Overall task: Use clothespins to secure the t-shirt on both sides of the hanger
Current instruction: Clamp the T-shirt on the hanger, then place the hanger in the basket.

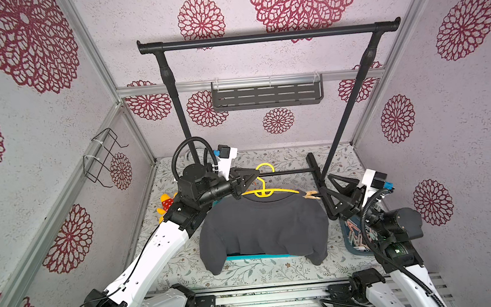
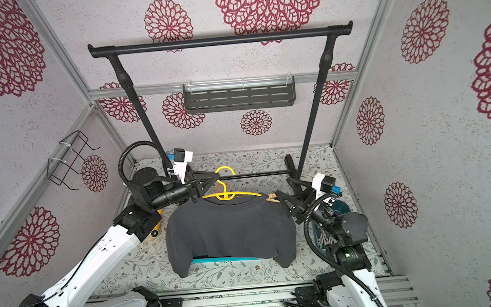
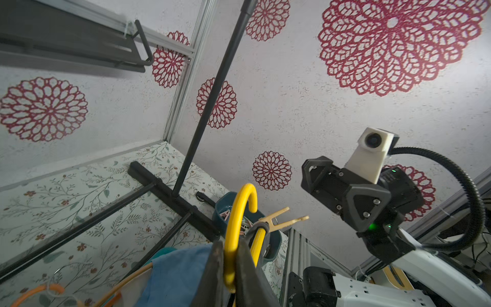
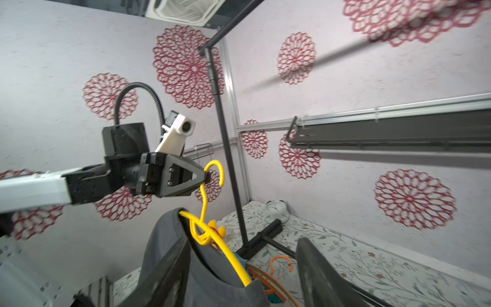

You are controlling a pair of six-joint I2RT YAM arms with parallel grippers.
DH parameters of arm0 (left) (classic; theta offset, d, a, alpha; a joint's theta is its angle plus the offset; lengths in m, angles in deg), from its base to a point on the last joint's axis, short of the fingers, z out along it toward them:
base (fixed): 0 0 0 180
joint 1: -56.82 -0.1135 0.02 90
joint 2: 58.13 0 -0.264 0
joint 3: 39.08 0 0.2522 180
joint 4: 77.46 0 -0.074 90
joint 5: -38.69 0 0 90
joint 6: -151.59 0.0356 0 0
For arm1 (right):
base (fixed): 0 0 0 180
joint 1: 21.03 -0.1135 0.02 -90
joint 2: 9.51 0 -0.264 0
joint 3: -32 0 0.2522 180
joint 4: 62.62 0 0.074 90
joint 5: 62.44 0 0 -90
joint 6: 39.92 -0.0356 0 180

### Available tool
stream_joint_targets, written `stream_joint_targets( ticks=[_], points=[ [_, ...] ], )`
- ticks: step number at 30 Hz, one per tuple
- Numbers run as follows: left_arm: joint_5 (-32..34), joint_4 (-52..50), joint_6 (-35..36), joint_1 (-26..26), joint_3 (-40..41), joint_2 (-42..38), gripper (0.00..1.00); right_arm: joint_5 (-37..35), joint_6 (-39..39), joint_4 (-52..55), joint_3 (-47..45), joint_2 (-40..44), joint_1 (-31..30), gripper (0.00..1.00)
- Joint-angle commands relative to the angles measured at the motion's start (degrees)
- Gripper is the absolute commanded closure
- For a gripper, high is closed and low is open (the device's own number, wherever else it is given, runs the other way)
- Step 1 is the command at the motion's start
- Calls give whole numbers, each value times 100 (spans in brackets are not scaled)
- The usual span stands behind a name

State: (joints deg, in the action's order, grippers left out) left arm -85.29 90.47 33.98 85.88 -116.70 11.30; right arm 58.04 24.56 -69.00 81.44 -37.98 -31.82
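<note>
My left gripper lowers toward the teal basket below next and releases the hanger's hook, since the peach clothespin is already clipped over one shoulder of the shirt [image 4: 212, 281].
A dark grey t-shirt [image 1: 262, 231] hangs on a yellow hanger [image 1: 266, 192] in both top views. My left gripper [image 1: 256, 174] is shut on the hanger's hook [image 3: 240, 212], holding it above the table. One peach clothespin [image 1: 310, 196] is clipped over the shirt's right shoulder, and the left wrist view shows it [image 3: 281, 220] there too. Just to the right of it my right gripper [image 1: 324, 184] stands open, holding nothing. In the right wrist view the shoulder end of the shirt [image 4: 212, 281] and the hanger [image 4: 233, 260] lie between its spread fingers [image 4: 310, 265].
A black garment rack [image 1: 268, 37] stands behind, its foot [image 1: 314, 169] close to the right gripper. A dark blue bin [image 1: 355, 249] with several clothespins sits under the right arm. A teal basket [image 1: 258, 256] lies beneath the shirt, with orange hangers [image 4: 279, 263] in it. A wall shelf [image 1: 266, 94] is at the back.
</note>
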Motion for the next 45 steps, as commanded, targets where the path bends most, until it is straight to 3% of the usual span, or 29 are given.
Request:
stream_joint_targets(
  ticks=[1,5,9,16,24,27,30,38,45],
  points=[
    [200,-217,13,-146,-184,181,100,-2079,-28,1234,400,416,-11,35],
    [171,-138,-254,-332,-108,439,100,-3466,-171,2806,768,582,-11,35],
    [-18,41,-382,-384,-65,736,100,-4243,-178,3999,947,242,-7,36],
    [14,201,-540,-545,-70,1261,100,-4547,-95,4780,907,-970,79,40],
    [654,-96,-426,-588,-83,1621,100,-5136,-1152,5025,835,-2033,663,42],
    [976,-275,-373,-593,-50,1653,84,-5043,-1503,5036,799,-2358,958,47],
    [1295,-407,-354,-586,-14,1593,78,-5007,-1701,4766,574,-2482,1235,54],
    [1681,-627,-260,-586,96,1279,43,-4239,-2033,4176,264,-3152,1904,64],
    [2236,-1673,170,-589,79,108,32,-3981,-2336,3936,255,-3771,2200,71]
  ],
)
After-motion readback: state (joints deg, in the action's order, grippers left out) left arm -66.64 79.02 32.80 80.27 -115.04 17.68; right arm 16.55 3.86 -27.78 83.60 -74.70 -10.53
